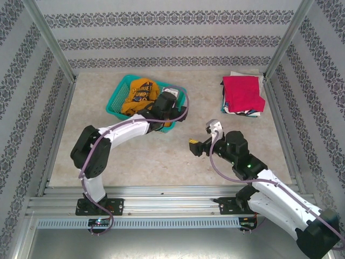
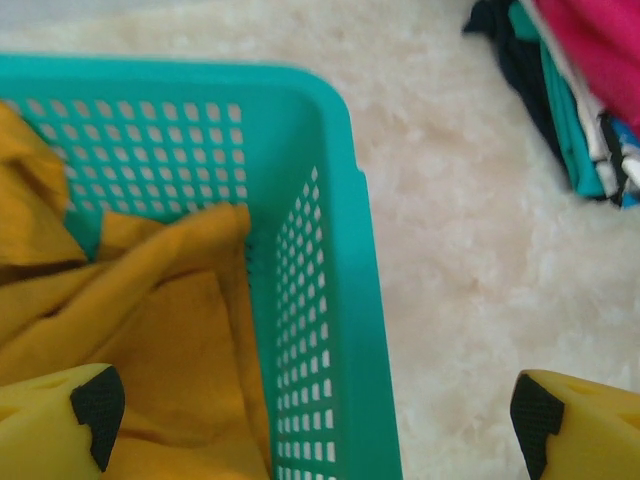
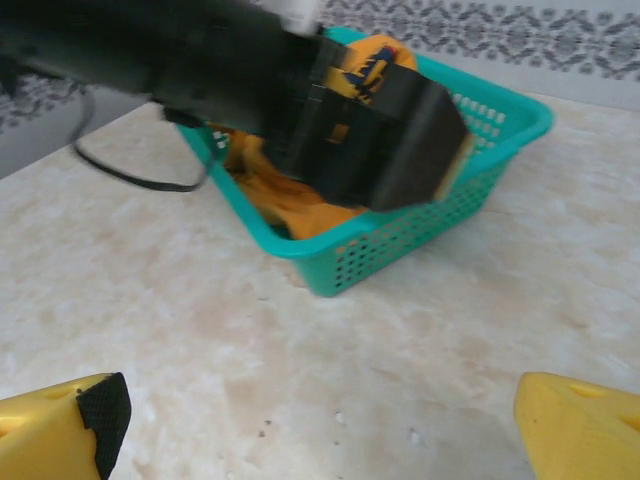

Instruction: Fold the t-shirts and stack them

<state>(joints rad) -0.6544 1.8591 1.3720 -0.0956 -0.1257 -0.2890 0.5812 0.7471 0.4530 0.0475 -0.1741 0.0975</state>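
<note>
The left gripper moves down onto the rim of the teal basket's side next and closes, since its open fingers are already on both sides of it.
A mustard-orange t-shirt (image 1: 137,94) with dark lettering lies crumpled in the teal mesh basket (image 1: 115,101). My left gripper (image 1: 168,103) hangs open over the basket's right side. In the left wrist view the left gripper (image 2: 315,415) straddles the basket wall (image 2: 320,300), one finger above the mustard shirt (image 2: 150,320) and the other over the table. A crimson-red t-shirt (image 1: 242,91) tops a folded stack at the back right, and the stack (image 2: 590,90) also sits in the left wrist view's corner. My right gripper (image 1: 197,145) is open above bare table at mid-right, holding nothing.
The right wrist view looks across the table past my right gripper (image 3: 320,415) to the basket (image 3: 420,240), with the left arm's black wrist (image 3: 360,130) above the shirt (image 3: 300,210). Patterned walls and metal rails enclose the table.
</note>
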